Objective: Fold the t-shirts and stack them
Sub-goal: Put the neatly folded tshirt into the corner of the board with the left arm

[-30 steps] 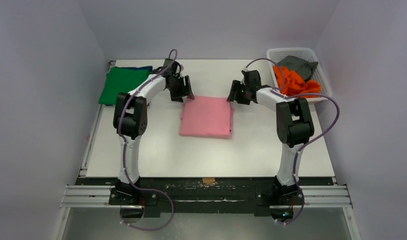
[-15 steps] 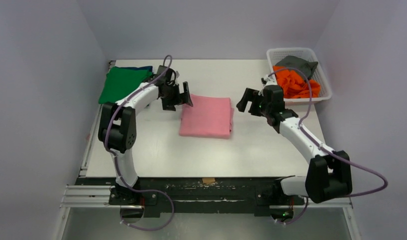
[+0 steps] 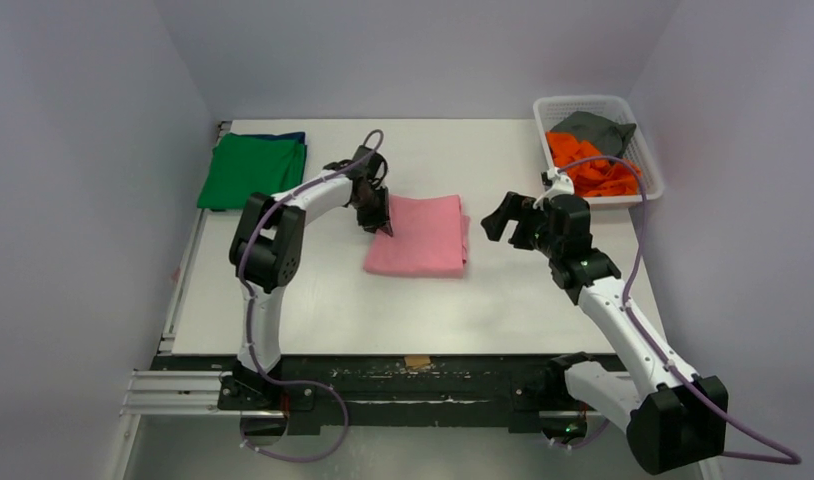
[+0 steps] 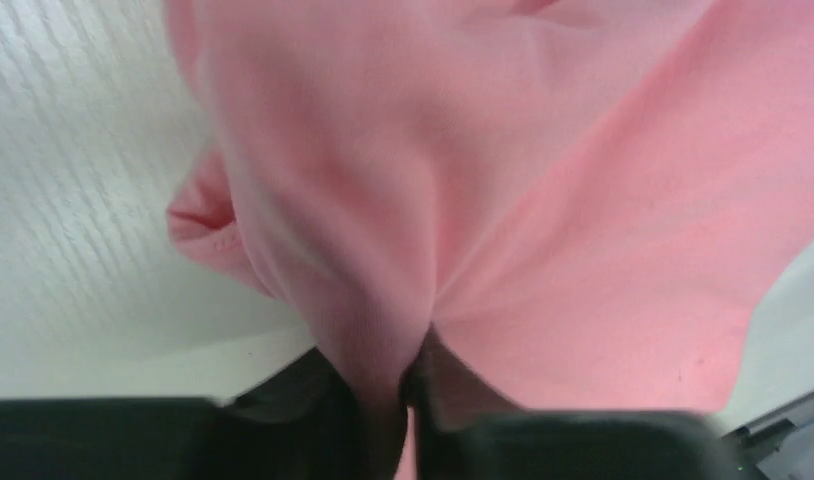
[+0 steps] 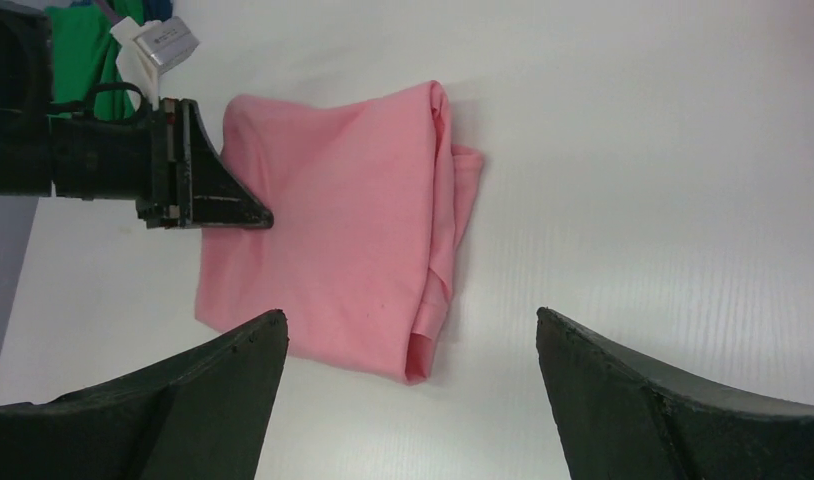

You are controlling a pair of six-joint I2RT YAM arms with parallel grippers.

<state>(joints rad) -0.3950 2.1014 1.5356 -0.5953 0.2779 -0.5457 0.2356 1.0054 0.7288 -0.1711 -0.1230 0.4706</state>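
Next, my left gripper needs to lift the pink t-shirt point(image 3: 423, 238) up and outward, then lower and release it on the green t-shirt point(image 3: 251, 170), because the folded stack already lies there.
A folded light pink t-shirt point(image 3: 423, 238) lies mid-table. My left gripper point(image 3: 381, 215) sits at its left far edge, and in the left wrist view the gripper point(image 4: 411, 365) is shut on a pinched ridge of the pink cloth point(image 4: 543, 200). My right gripper point(image 3: 503, 215) hovers to the right of the shirt, apart from it. The right wrist view shows this gripper point(image 5: 411, 315) wide open and empty, with the pink t-shirt point(image 5: 333, 230) beyond it. A folded green t-shirt point(image 3: 251, 170) lies at the far left on a dark blue one point(image 3: 288, 137).
A white mesh basket point(image 3: 583, 101) stands at the far right corner, holding a crumpled orange t-shirt point(image 3: 588, 170) and a grey one point(image 3: 593, 128). A black rail point(image 3: 413, 385) runs along the table's near edge by the arm bases.
My left gripper moved right onto the pink shirt's left edge and closed on the cloth. My right arm pulled back toward the near right, staying open.
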